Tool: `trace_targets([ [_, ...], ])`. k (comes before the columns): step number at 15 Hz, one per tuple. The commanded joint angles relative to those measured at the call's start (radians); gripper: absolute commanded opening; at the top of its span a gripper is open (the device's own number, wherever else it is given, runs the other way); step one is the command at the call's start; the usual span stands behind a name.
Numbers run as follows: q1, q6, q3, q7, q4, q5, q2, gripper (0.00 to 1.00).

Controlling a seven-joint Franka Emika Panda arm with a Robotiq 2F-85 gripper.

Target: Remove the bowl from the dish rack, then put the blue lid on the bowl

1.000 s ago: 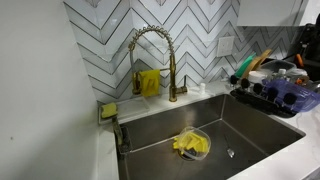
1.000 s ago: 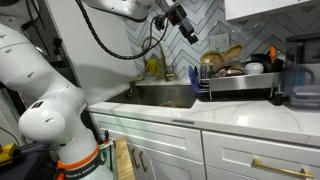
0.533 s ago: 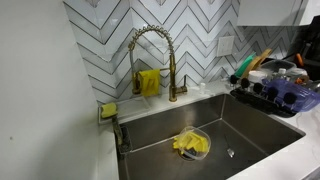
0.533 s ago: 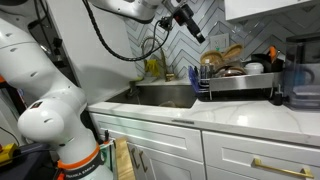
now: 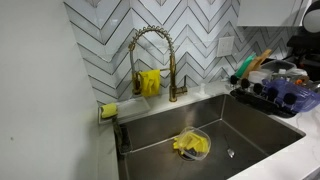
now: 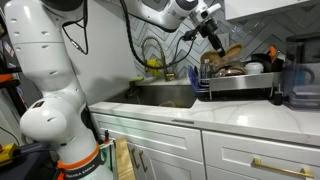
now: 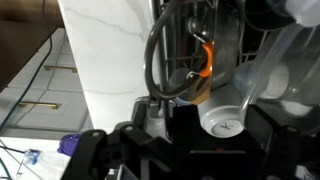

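Note:
My gripper needs to shift to the right in the wrist view and down onto the clear plastic bowl's rim [image 7: 264, 76], as it lies below my fingers on that side.
The black wire dish rack [image 5: 268, 92] stands right of the sink and is full of dishes; it also shows in an exterior view [image 6: 238, 88]. The pale lavender bowl [image 5: 296, 97] lies at the rack's near corner. My gripper [image 6: 216, 38] hangs above the sink end of the rack, touching nothing. In the wrist view its dark fingers [image 7: 205, 135] are apart with nothing between them, over a white cup [image 7: 222, 116] and a translucent rounded dish [image 7: 265, 75] in the rack. I cannot pick out the blue lid with certainty.
A brass spring faucet [image 5: 152, 60] stands behind the steel sink [image 5: 250, 130]. A clear bowl with a yellow cloth [image 5: 190, 145] lies in the sink. A dark container [image 6: 300, 85] stands on the counter beyond the rack. Utensils stick up from the rack.
The arm has swung toward the dish rack. The gripper now hangs over the rack's sink end, and part of the arm has entered the sink-side view's top corner.

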Motion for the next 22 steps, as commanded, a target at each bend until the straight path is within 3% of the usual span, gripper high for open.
trace_targets([
  [1,0.08,-0.02,-0.056,-0.015,0.125,0.058,0.103,1.0],
  [6,0.135,-0.004,-0.099,-0.009,0.19,0.114,0.177,0.99],
  [7,0.142,-0.003,-0.108,-0.008,0.2,0.119,0.188,0.93],
  [8,0.145,-0.02,-0.112,-0.015,0.209,0.146,0.196,0.74],
  [9,0.148,-0.008,-0.12,-0.013,0.204,0.154,0.198,0.7],
  [18,0.137,-0.016,-0.15,-0.06,0.187,0.312,0.172,0.01],
  [22,0.135,-0.009,-0.161,-0.063,0.161,0.347,0.118,0.02],
])
